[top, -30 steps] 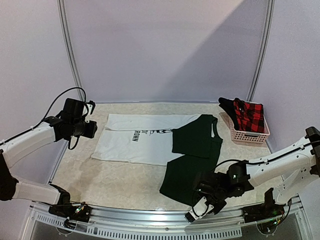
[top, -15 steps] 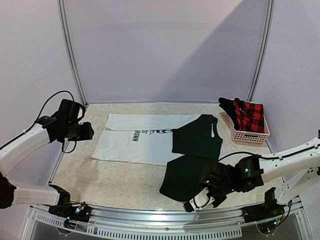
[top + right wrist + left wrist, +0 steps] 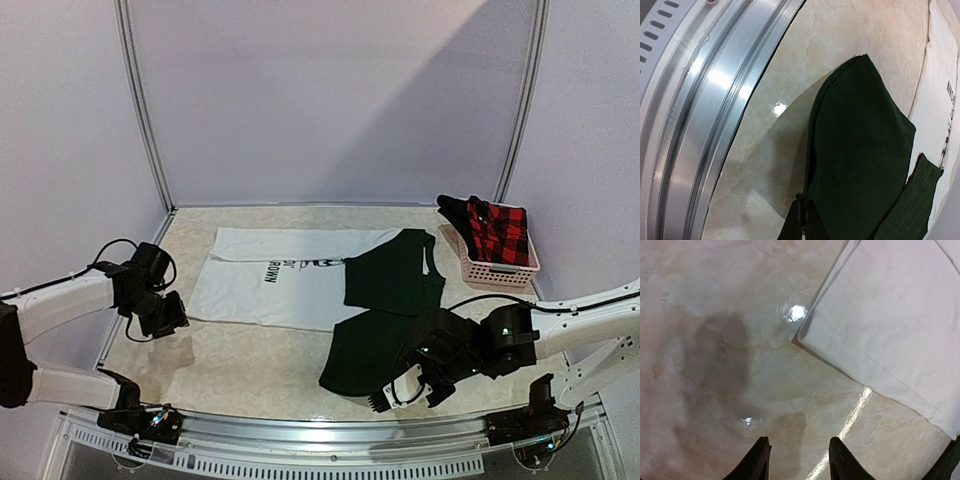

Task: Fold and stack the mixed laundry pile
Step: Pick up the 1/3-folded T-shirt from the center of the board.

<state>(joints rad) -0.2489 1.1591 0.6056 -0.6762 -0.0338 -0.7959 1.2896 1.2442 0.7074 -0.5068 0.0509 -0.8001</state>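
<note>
I will move my left gripper down and just outward onto the white T-shirt's near corner (image 3: 191, 318) (image 3: 803, 337) next, since its open fingers are above the bare table.
A white T-shirt (image 3: 275, 280) lies flat at the table's middle, and its near left corner (image 3: 799, 336) shows in the left wrist view. Partly over its right side lies one of its own dark green sleeves (image 3: 395, 270), with the second dark green sleeve (image 3: 362, 350) in front of it. My left gripper (image 3: 168, 315) hangs open over bare table just left of the shirt corner, its fingers (image 3: 761, 460) empty. My right gripper (image 3: 803, 212) is shut, pinching the near edge of the front dark green sleeve (image 3: 860, 150). A red-and-black checked shirt (image 3: 497, 228) sits in the basket.
A pink perforated basket (image 3: 495, 268) stands at the back right. The metal front rail (image 3: 695, 115) runs close beside my right gripper. White curved walls close off the back and sides of the marble-patterned table (image 3: 240, 360).
My left arm has swung down and in toward the white shirt's near left corner. My right gripper has closed on the front green sleeve's edge and shifted slightly right.
</note>
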